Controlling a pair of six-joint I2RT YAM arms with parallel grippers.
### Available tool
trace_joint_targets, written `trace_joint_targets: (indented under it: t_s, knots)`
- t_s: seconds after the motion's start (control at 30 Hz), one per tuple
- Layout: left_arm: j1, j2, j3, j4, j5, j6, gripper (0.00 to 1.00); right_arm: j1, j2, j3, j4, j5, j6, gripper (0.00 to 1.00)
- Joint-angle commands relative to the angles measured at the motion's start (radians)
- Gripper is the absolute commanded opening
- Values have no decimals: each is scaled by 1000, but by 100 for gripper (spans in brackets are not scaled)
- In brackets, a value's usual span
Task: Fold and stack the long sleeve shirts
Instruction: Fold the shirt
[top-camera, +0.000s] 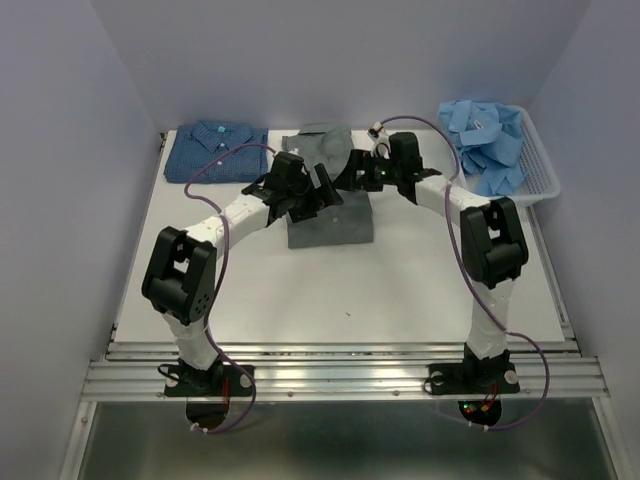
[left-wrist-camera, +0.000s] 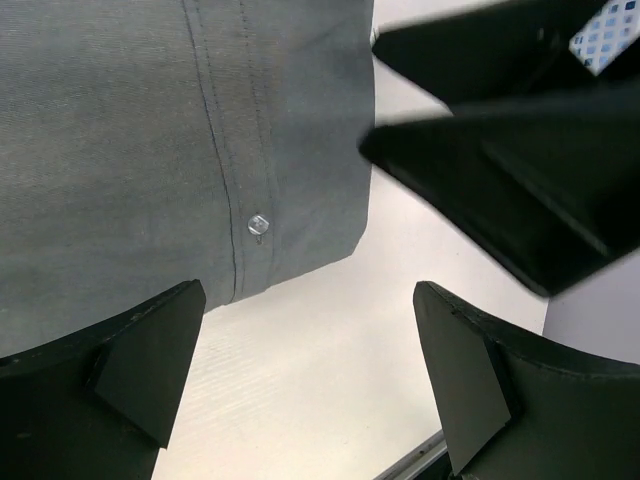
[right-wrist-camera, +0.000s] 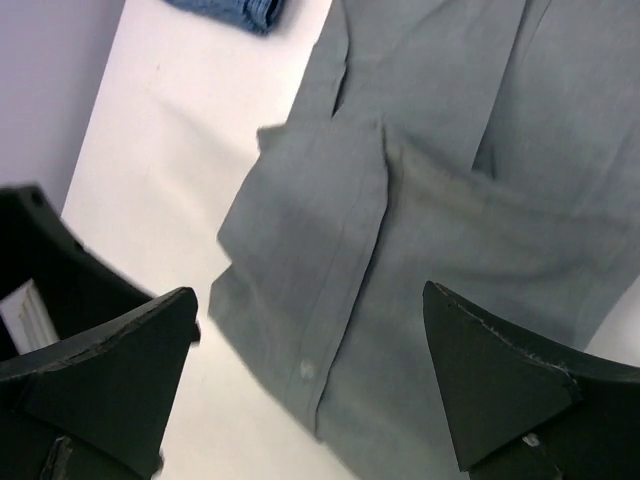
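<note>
My left gripper will move back and down next to pinch the grey shirt's near hem by the button, because that hem is below and back of the gripper.
A grey long sleeve shirt lies folded on the white table, towards the back middle. Both grippers hover over its middle, close to each other. My left gripper is open; in its wrist view bare table shows between its fingers, with the grey shirt and a button just beyond. My right gripper is open too; the right gripper hangs above the grey shirt's button placket, holding nothing. A dark blue patterned shirt lies folded at the back left.
A white slatted basket at the back right holds crumpled light blue shirts. The right arm's gripper fills the upper right of the left wrist view. Walls close in on the table at the back and both sides.
</note>
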Motion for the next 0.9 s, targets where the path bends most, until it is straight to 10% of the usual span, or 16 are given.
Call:
trace_joint_targets:
  t_s: [0.0,0.3,0.87]
  knots:
    - [-4,42,43,36,12,-6,99,-2,131,158,7,39,-5,100]
    - [3,233,124,63,75,-9,99,-36,338,220,7,56,17,100]
    - [45,-21,-244,14,-81,81,99,146,-204,-723,257,64,175,100]
